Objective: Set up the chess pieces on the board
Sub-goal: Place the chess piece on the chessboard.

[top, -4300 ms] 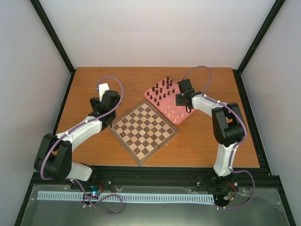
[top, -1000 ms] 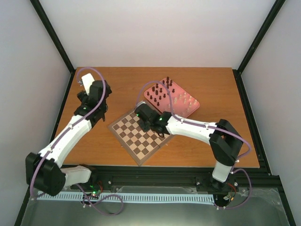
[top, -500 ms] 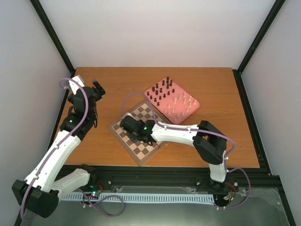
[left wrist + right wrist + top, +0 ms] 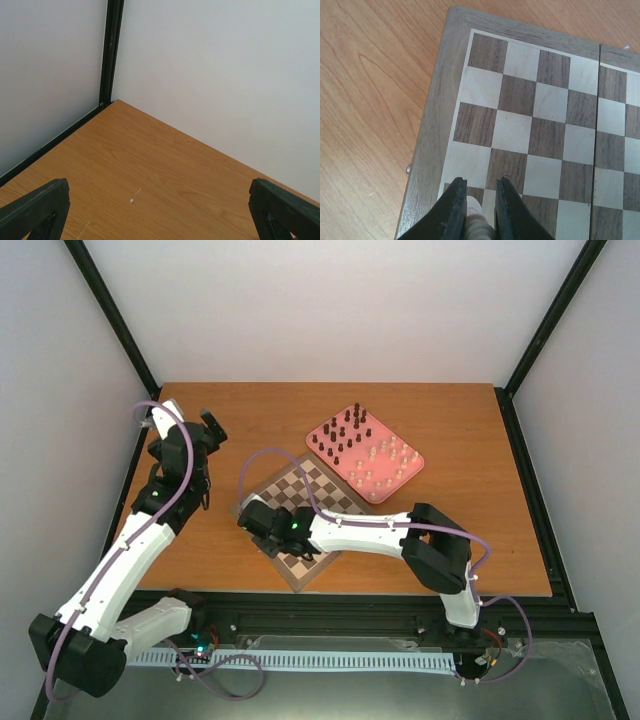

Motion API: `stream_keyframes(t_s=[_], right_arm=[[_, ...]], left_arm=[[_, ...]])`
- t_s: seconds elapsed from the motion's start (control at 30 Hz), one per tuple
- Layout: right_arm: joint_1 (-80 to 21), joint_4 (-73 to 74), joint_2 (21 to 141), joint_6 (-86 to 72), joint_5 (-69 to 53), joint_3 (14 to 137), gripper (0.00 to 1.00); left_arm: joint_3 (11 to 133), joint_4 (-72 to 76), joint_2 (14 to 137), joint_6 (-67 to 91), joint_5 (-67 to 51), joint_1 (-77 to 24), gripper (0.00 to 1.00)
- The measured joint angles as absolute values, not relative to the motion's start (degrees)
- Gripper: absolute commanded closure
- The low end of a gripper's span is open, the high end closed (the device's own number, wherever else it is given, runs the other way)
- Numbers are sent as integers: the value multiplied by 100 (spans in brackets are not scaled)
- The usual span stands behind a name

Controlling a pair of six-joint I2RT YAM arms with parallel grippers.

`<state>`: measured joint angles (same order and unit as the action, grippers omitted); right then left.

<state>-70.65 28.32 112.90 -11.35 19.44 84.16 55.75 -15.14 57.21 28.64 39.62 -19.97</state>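
The right gripper moves down onto the dark square by the board's border next and releases the cream chess piece (image 4: 476, 217), since the piece's base already hangs over that square.
The board (image 4: 322, 490) lies diamond-wise mid-table, with no pieces standing on its visible squares. My right gripper (image 4: 262, 525) hovers over its left corner. In the right wrist view the gripper (image 4: 479, 185) is shut on a cream chess piece (image 4: 476, 217) just above the squares by the board's border (image 4: 432, 145). The other chess pieces stand on a pink tray (image 4: 412, 462) behind the board: dark ones (image 4: 340, 435) at its left, cream ones (image 4: 385, 460) at its right. My left gripper (image 4: 212, 425) is at the table's far left, away from the board. Its fingers (image 4: 40, 205) are spread wide with nothing between them, over bare wood.
White walls and black frame posts (image 4: 111, 50) close in the table's back left corner near the left gripper. The right arm (image 4: 370, 530) stretches low across the board's near half. A small metal latch (image 4: 408, 169) sticks out of the board's side.
The right gripper has carried the cream piece from the tray across the board to its left corner. The left arm has swung back to the table's far left.
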Motion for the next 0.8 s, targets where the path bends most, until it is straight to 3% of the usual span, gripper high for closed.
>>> stream_keyframes(t_s=[0.8], right_arm=[[-7065,2724,11330,-1092,1785,8381,97]], left_arm=[[5575,-1507,5951,2832,3920,-1997,0]])
